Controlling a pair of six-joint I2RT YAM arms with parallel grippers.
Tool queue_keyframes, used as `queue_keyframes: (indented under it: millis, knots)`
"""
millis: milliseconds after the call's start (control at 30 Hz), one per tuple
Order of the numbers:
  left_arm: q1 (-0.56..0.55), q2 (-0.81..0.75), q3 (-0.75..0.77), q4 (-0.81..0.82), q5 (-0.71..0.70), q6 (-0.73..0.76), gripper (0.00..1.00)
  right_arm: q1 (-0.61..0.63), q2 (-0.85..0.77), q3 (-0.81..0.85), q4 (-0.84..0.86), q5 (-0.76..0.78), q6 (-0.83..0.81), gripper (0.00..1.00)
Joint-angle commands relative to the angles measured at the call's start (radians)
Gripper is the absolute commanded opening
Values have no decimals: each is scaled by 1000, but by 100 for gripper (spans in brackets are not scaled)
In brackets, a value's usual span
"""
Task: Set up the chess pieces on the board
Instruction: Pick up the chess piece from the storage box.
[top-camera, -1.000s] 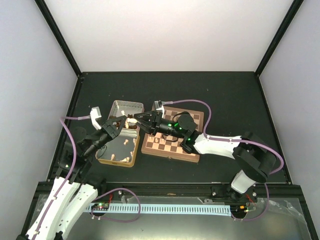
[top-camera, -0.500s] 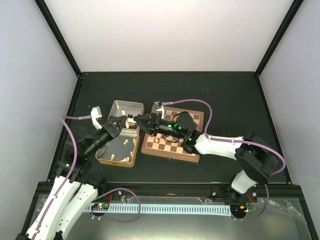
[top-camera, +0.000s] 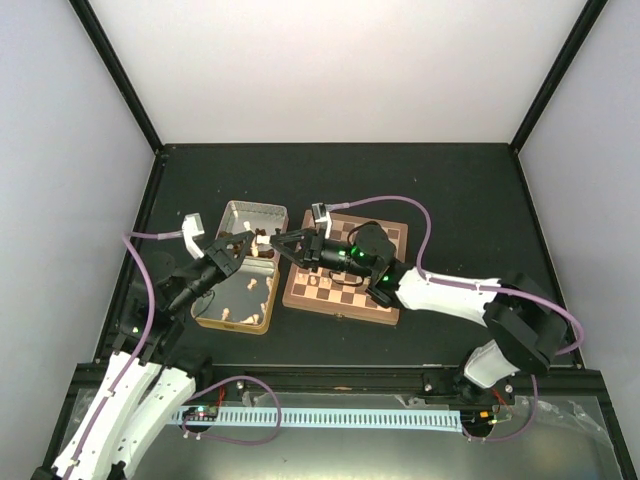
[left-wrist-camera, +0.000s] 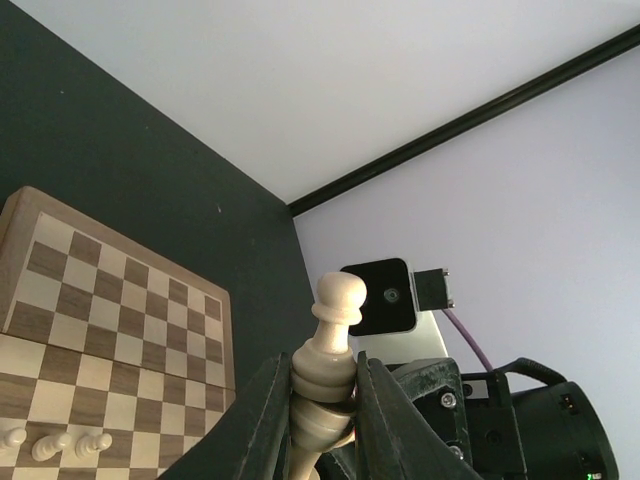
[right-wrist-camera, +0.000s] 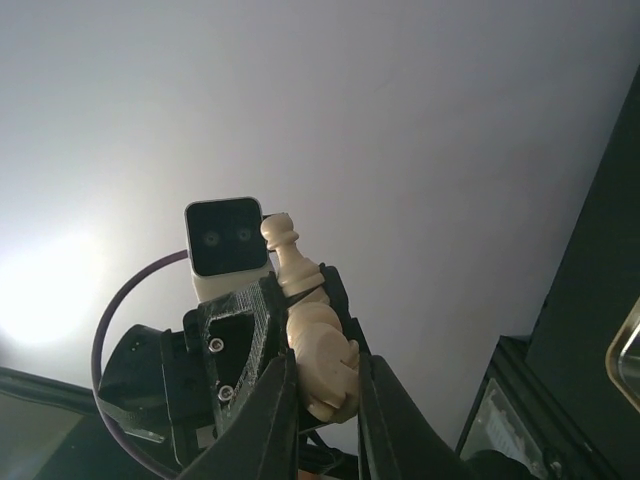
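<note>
I will next swing my right gripper back to the board's near row behind the pale pawns, then lower it and let go. That row is below my right gripper and to its right in the top view.
My left gripper (top-camera: 243, 247) hangs above the tin, shut on the base of a pale cream pawn (left-wrist-camera: 338, 300). The pawn's head sticks out past the left gripper's fingertips (left-wrist-camera: 272, 385). A second pale piece (right-wrist-camera: 328, 372) sits base to base against that pawn, and my right gripper (right-wrist-camera: 327, 358) is shut on it. In the top view the right gripper (top-camera: 275, 241) meets the left one tip to tip, just left of the board (top-camera: 340, 300). The board (left-wrist-camera: 100, 300) carries a few pale pawns (left-wrist-camera: 50, 445) along one edge.
Two metal tin halves (top-camera: 250, 212) lie left of the board, the nearer one (top-camera: 235, 322) holding several loose pale pieces (top-camera: 252, 285). White walls border the dark table at the back and sides. The right arm stretches low across the board.
The right gripper's jaws have closed onto the pale piece next to the left gripper's pawn. The right arm has edged slightly right. The left gripper has held still.
</note>
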Motion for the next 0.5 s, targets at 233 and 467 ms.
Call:
queue_keyframes:
  millis: [233, 467]
  knots:
    - [6, 10, 17, -197, -186, 243, 4, -29, -235, 13, -742, 174, -432, 5]
    - [5, 57, -23, -256, -298, 452, 4, -33, -244, 192, -1518, 467, -757, 5]
